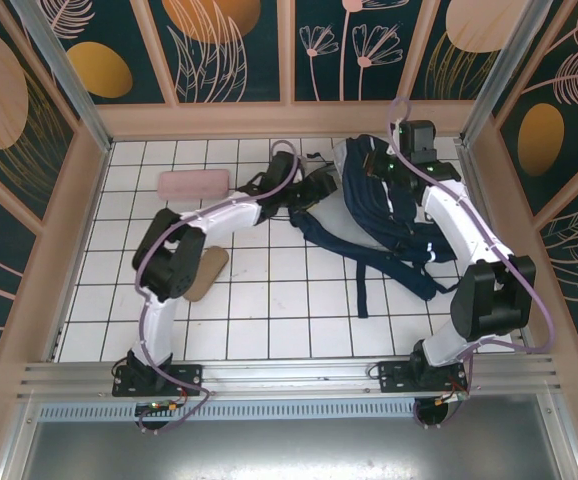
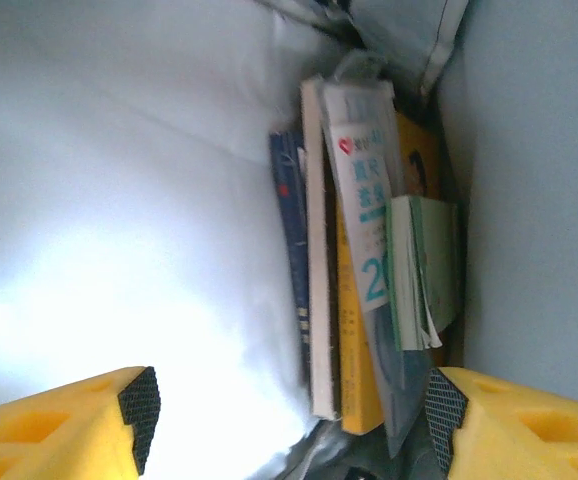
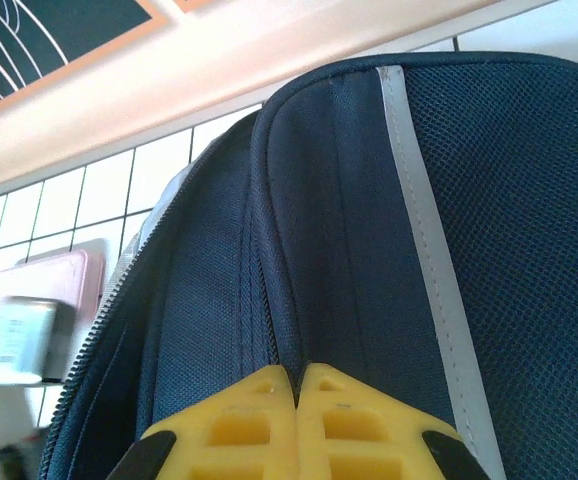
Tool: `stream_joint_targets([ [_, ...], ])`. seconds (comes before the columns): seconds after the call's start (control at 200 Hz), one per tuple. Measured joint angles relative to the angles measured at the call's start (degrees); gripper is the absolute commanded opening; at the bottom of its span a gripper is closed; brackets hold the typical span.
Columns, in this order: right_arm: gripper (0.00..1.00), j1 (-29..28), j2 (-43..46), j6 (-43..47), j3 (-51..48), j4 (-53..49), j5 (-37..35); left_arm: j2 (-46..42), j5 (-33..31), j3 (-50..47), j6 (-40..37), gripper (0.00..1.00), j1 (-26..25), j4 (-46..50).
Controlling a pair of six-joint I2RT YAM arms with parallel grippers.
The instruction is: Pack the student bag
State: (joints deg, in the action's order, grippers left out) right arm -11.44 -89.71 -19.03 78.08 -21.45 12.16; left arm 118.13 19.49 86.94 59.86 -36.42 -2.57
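Note:
The robot's right gripper will next bring the fold of navy fabric [image 3: 529, 200] down over the bag's opening, toward the pencil case, and let go of it, because the books stand inside.
The student bag [image 1: 401, 222], navy with white stripes, lies at the back right of the tiled table, its straps trailing toward the middle. My left gripper [image 1: 315, 187] reaches into its mouth. In the left wrist view that gripper [image 2: 291, 420] is open inside the pale lining [image 2: 119, 200], with nothing between its pads [image 2: 140, 408]. Just beyond them stand several books [image 2: 354, 300]: blue, white, yellow, a plastic-sleeved sheet and a green booklet. My right gripper [image 1: 382, 160] is at the bag's far end. In the right wrist view it [image 3: 297, 376] is shut on a fold of navy fabric [image 3: 529, 200] beside the zip.
A pink pencil case [image 1: 194, 183] lies at the back left, seen also past the bag [image 3: 64, 280]. A flat tan item [image 1: 207, 272] rests beside the left arm's elbow. The wooden back wall [image 1: 289, 118] runs close behind the bag. White tiles [image 1: 289, 310] stretch across the near middle.

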Motion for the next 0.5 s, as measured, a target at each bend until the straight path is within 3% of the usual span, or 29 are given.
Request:
stream_joint_targets([
  [0.23, 0.0, -2.7, 0.0, -0.9, -4.0, 3.3, -0.3, -10.9, -5.3, -10.7, -6.5, 0.75, 3.8, 6.0],
  [0.495, 0.26, -6.9, -0.7, -2.4, -6.1, 4.8, -2.1, -14.7, -11.0, -14.4, -13.0, 0.78, 14.1, 11.4],
])
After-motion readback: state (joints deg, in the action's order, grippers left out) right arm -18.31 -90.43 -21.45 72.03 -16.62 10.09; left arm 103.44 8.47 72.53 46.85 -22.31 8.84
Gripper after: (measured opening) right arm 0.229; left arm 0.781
